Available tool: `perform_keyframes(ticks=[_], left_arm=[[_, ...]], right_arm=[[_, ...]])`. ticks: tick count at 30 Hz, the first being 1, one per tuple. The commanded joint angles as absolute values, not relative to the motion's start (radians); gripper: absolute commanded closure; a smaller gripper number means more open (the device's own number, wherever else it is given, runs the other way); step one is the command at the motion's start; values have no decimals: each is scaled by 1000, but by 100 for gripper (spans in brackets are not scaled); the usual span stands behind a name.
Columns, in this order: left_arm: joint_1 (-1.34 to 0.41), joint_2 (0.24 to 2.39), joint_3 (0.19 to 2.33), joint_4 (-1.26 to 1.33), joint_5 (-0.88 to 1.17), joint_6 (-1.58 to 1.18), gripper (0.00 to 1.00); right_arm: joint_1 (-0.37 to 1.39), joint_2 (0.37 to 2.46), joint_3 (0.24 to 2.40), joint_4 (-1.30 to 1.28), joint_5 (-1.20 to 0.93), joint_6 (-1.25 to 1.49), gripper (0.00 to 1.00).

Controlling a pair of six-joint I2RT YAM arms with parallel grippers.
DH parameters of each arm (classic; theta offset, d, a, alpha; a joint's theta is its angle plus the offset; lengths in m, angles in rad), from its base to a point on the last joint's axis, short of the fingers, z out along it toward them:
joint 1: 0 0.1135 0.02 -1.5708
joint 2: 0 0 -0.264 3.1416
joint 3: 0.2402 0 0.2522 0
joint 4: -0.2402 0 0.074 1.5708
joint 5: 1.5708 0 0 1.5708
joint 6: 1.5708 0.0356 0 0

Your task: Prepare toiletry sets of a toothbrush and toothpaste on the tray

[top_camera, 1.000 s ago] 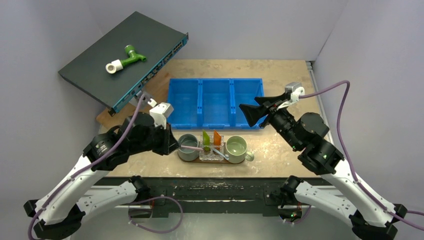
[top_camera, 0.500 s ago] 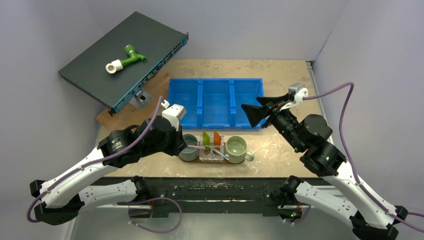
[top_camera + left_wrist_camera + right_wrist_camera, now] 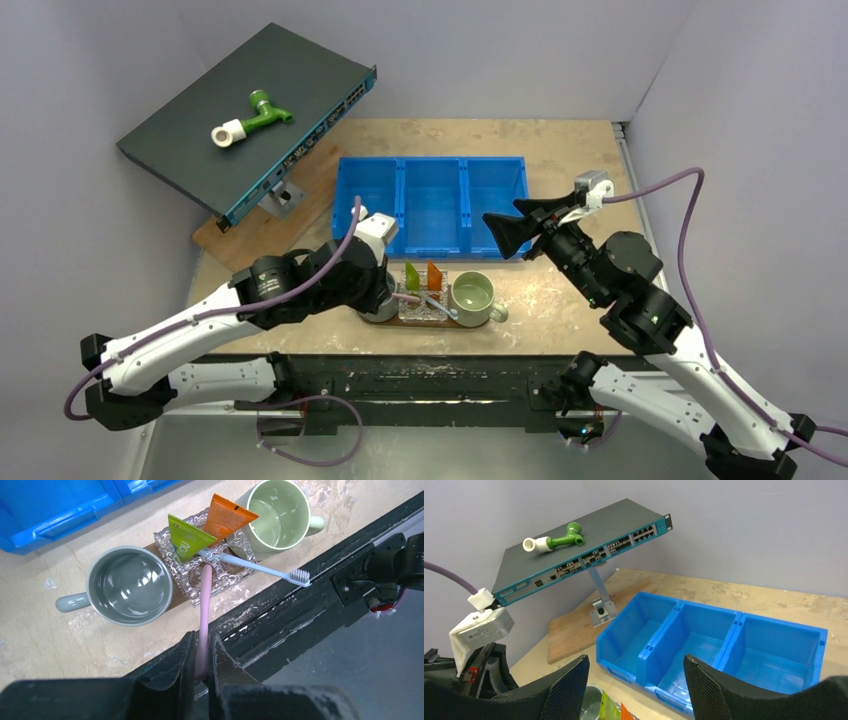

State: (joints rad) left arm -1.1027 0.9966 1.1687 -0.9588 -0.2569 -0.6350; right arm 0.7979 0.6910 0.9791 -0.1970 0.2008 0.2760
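Observation:
My left gripper moves the pink toothbrush [image 3: 406, 297] down toward the pale green mug into the holder [image 3: 425, 303] and releases next, since its tip reaches a near hole.
My left gripper [image 3: 201, 660] is shut on the handle of the pink toothbrush [image 3: 204, 597]. Its far end is just above a clear glass holder [image 3: 186, 574] on the dark-brown tray [image 3: 177, 594]. The lime-green tube [image 3: 186, 536] and orange tube [image 3: 227, 517] stand in that holder. The pale blue toothbrush [image 3: 260, 568] lies across it, bristles beside the pale green mug. In the top view my left arm covers the tray's left end [image 3: 432, 322]. My right gripper [image 3: 515, 232] is open and empty, raised over the blue bin's right end; in its wrist view [image 3: 636, 680] the jaws stand wide apart.
A grey mug [image 3: 130, 585] and a pale green mug [image 3: 275, 512] stand at the tray's ends. The blue three-compartment bin [image 3: 430, 200] sits behind. A tilted network switch [image 3: 250, 110] with a green-white pipe fitting [image 3: 250, 118] stands on a wooden board [image 3: 250, 240] at the back left.
My left arm has swung right toward the holder with the pink toothbrush in its jaws, now covering the grey mug in the top view. The right arm has barely shifted.

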Motion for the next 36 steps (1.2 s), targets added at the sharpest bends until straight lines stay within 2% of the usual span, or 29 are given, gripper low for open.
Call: perform_keyframes(ticks=[1, 36], left_arm=[[-1125, 1020, 1163, -890, -300, -631, 100], [-1305, 1235, 1173, -839, -551, -585, 100]], right_arm=[[798, 681, 973, -189, 227, 285, 29], [798, 681, 930, -188, 227, 304, 28]])
